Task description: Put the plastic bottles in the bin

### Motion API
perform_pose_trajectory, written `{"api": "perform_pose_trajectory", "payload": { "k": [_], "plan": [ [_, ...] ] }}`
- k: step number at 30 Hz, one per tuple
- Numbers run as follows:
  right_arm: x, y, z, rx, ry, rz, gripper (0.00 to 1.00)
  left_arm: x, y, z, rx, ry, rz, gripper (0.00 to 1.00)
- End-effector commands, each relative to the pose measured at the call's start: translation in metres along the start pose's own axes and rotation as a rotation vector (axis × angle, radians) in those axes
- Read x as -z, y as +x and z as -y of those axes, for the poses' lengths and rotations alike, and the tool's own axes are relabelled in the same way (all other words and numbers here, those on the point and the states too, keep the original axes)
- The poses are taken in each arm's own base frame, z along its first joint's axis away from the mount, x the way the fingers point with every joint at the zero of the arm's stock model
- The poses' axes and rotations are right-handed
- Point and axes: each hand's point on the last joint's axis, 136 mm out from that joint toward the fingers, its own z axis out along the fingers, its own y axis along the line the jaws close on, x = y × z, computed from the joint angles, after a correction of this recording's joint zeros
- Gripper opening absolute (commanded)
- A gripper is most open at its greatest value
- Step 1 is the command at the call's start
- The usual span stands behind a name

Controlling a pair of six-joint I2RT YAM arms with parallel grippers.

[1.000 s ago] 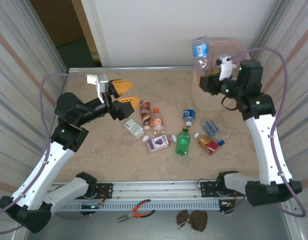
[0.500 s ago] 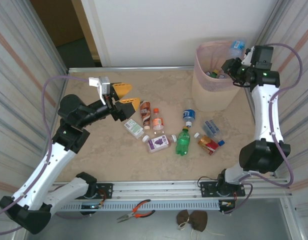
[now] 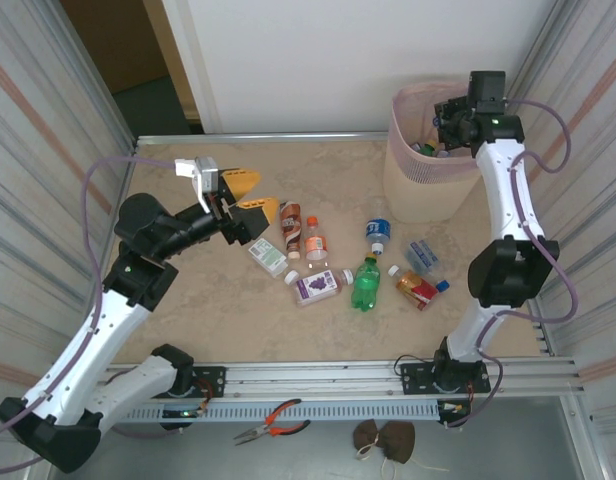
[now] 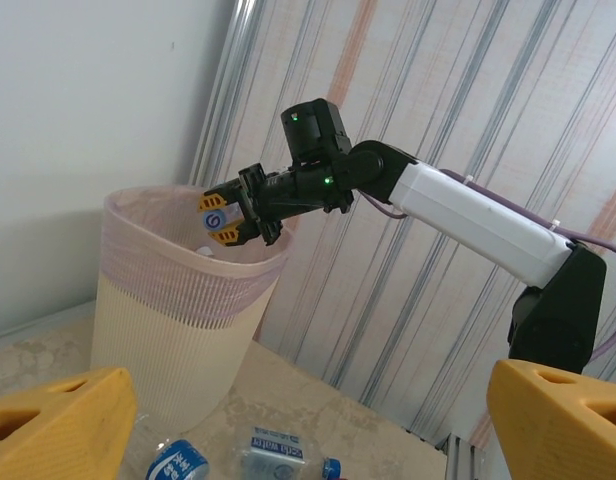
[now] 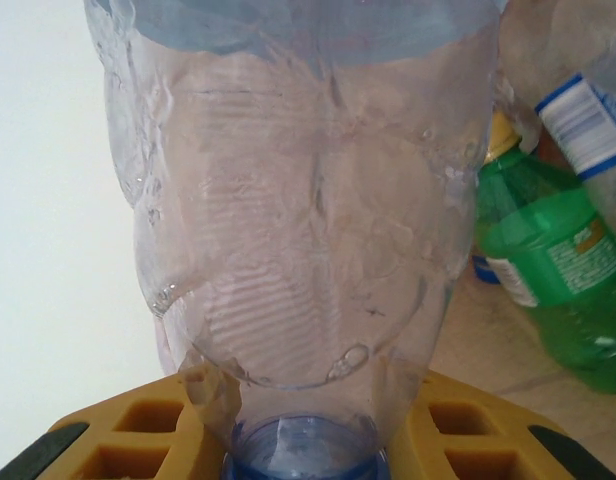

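I will next move my right gripper outward and away from the striped side, over the bin's open middle, to let go of the bottle, because my right gripper is hanging by the bin's rim.
My right gripper hangs over the mouth of the pale pink bin, shut on the neck of a clear bottle with a blue cap. The left wrist view shows that gripper at the bin's rim, the bottle's blue end between its fingers. A green bottle lies inside the bin. Several bottles lie mid-table, among them a brown one, a purple-labelled one and a green one. My left gripper hovers open to the left of the brown bottle and holds nothing.
Pliers and a brown scrap lie on the ledge below the front rail. Striped walls close in on both sides. Two blue-labelled bottles lie on the table near the bin's foot.
The right arm swung the clear bottle from high at the bin's left, round to the right rim, and now holds it over the bin's mouth. The left gripper drifted slightly down and right.
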Motion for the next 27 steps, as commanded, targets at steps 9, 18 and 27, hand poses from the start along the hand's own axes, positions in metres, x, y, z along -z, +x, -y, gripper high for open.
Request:
{"api": "perform_pose_trajectory", "payload": {
  "k": [9, 18, 27],
  "plan": [
    [-0.046, 0.003, -0.021, -0.220, -0.004, 0.034, 0.24, 0.011, -0.002, -0.007, 0.001, -0.053, 0.021, 0.91],
    [-0.080, 0.003, -0.017, -0.226, -0.007, -0.021, 0.33, 0.013, 0.000, -0.012, 0.015, -0.074, 0.040, 0.91],
    [-0.064, -0.002, -0.025, -0.222, -0.015, 0.008, 0.56, 0.003, 0.002, -0.021, 0.016, -0.083, 0.022, 0.91]
  ]
}}
